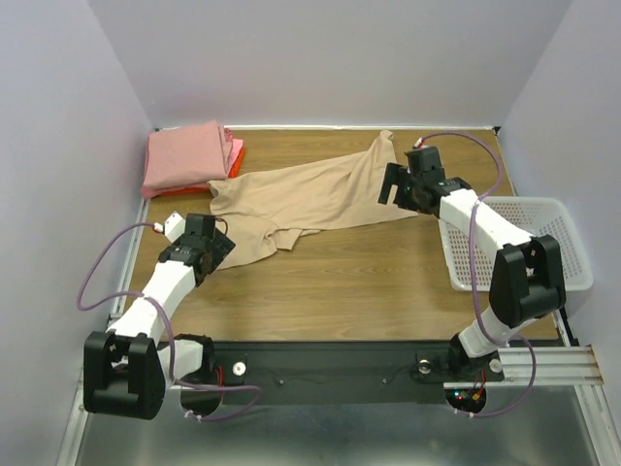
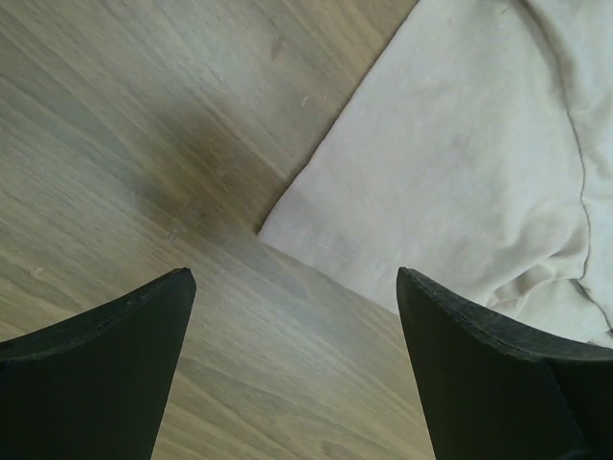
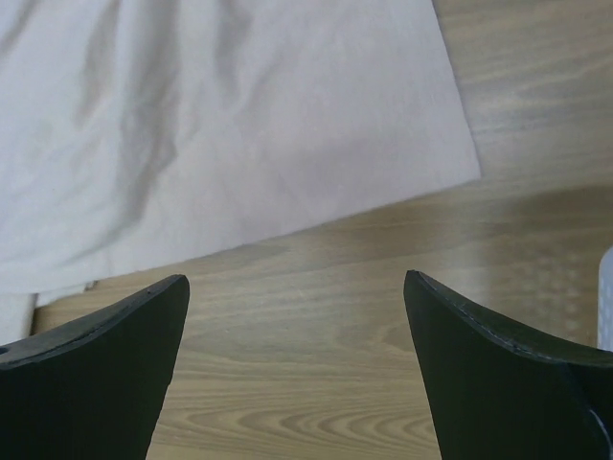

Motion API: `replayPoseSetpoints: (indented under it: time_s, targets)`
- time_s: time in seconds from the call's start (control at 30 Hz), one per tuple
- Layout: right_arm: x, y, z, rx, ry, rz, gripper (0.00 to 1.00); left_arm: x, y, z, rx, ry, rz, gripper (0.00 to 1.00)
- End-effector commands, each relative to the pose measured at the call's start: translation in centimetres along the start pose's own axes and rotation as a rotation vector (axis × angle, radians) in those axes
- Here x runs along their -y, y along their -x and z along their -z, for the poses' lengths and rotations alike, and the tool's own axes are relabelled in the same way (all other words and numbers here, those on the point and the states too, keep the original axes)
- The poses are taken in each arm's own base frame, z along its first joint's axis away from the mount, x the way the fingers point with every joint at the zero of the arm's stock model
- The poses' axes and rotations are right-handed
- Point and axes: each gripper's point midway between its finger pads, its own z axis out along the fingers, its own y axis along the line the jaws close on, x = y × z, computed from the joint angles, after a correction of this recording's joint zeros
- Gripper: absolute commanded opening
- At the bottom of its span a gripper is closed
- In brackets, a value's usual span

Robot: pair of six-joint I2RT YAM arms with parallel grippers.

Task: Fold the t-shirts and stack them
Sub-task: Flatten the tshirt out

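Observation:
My left gripper is open, and the tan t-shirt's near corner point(image 1: 218, 268) point(image 2: 275, 230) lies flat on the table ahead of its fingers, so I should lower the gripper onto that corner and close it.
A tan t-shirt point(image 1: 310, 194) lies spread and rumpled across the middle of the wooden table, running from the near left to the far right. At the far left corner sits a stack of folded t-shirts point(image 1: 189, 157), salmon-pink on top with orange-red under it. My left gripper point(image 1: 206, 245) hovers at the tan shirt's near-left end, open, with bare wood between its fingers; a corner of the tan t-shirt point(image 2: 460, 163) lies just ahead. My right gripper point(image 1: 400, 186) is open at the shirt's right edge, above bare wood, with the tan t-shirt point(image 3: 239, 125) in front of it.
A white mesh basket point(image 1: 553, 243) stands at the right side of the table, behind the right arm. Pale walls close the table in on the left, back and right. The arms' bases sit on a black rail point(image 1: 330, 369) at the near edge.

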Motion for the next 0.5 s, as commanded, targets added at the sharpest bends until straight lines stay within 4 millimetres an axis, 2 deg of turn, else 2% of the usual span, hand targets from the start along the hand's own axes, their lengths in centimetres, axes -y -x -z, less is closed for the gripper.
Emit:
replayPoseSetpoints:
  time_s: [0.0, 0.1, 0.2, 0.37, 0.47]
  targets:
    - [-0.7, 2.3, 1.9, 0.098, 0.042, -0.056, 1.0, 1.1, -0.8, -1.5, -0.036, -0.019, -0.002, 0.98]
    - [-0.4, 1.7, 2.1, 0.095, 0.037, -0.056, 1.0, 1.5, -0.9, -2.5, -0.051, -0.002, -0.022, 0.98]
    - [0.7, 0.6, 2.0, 0.086, 0.002, -0.057, 1.0, 1.1, -1.7, -3.8, -0.093, 0.056, -0.057, 0.9]
    - [1.8, 0.2, 1.9, 0.093, -0.047, -0.064, 1.0, 0.7, -1.8, -4.3, -0.101, 0.106, -0.041, 0.77]
    - [2.2, 0.0, 1.8, 0.095, -0.068, -0.066, 1.0, 0.8, -2.0, -4.7, -0.109, 0.105, -0.043, 0.73]
